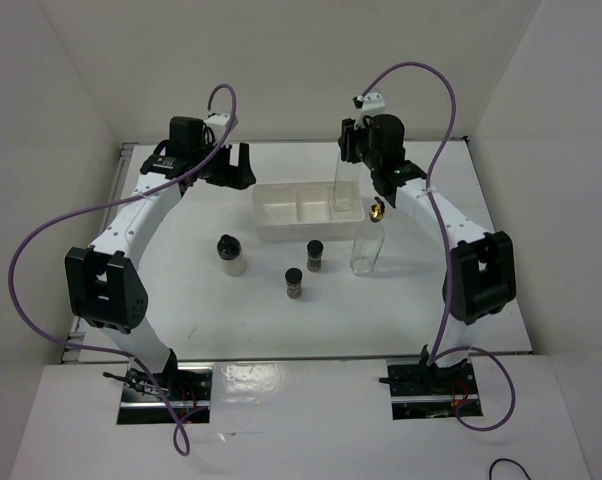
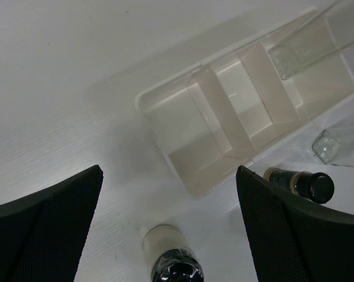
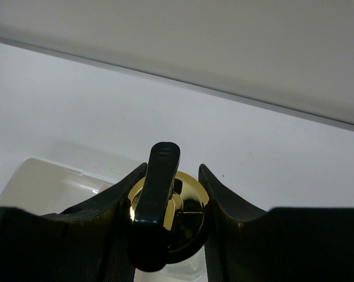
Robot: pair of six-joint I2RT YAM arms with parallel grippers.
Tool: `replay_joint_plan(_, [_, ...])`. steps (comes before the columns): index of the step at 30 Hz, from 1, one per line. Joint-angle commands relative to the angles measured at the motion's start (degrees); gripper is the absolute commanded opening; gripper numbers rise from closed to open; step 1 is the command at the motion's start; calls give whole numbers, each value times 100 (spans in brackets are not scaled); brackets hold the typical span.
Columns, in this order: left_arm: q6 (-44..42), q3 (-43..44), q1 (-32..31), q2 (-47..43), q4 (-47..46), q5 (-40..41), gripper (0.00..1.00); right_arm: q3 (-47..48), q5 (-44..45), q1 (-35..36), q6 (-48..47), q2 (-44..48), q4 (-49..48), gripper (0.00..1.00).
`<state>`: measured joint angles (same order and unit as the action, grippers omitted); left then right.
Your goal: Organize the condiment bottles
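My right gripper will next move down toward the bottom of the tray section nearest the second bottle and let go of the gold pourer top, since its tall bottle is upright there.
My right gripper (image 1: 359, 160) is shut on the gold pourer top (image 3: 172, 202) of a tall clear glass bottle (image 1: 344, 188). The bottle is upright in the right compartment of the white tray (image 1: 271, 232). I cannot tell whether its base (image 2: 297, 54) touches the tray floor. The second tall glass bottle (image 1: 367, 246) stands on the table in front of the tray's right end. The whitish black-capped jar (image 1: 231, 254) and two small dark jars (image 1: 315, 256) (image 1: 294, 283) stand in front of the tray. My left gripper (image 1: 237, 164) is open and empty, left of the tray, above the whitish jar (image 2: 168, 258).
The tray (image 2: 143, 100) has three compartments, and the left and middle ones hold nothing. White walls enclose the table at the back and sides. One dark jar (image 2: 300, 183) shows by my left gripper's right finger (image 2: 283, 235).
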<state>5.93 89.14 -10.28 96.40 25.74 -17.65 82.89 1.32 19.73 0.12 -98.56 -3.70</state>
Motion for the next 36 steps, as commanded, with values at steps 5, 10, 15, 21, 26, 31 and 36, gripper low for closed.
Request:
replay_joint_plan(5, [-128, 7, -18, -69, -95, -10, 100, 16, 131, 23, -21, -110, -816, 0])
replay_joint_plan(10, [-128, -46, -18, -69, -95, -10, 100, 16, 184, 23, -21, -224, -816, 0])
replay_joint_plan(15, [-180, -99, -18, -69, -95, 42, 100, 16, 184, 23, -21, -286, -816, 0])
replay_joint_plan(21, [-180, -99, -18, -121, -95, 42, 100, -89, 237, 23, -21, -339, -816, 0])
replay_joint_plan(26, [-180, -99, -18, -121, -95, 42, 100, -89, 237, 23, 32, -444, -816, 0])
replay_joint_plan(31, [-180, -99, -18, -121, -42, 42, 100, -89, 290, 23, 32, -444, -746, 0])
replay_joint_plan(36, [-233, -152, -18, -121, -42, 42, 100, -89, 290, 23, 32, -444, -675, 20])
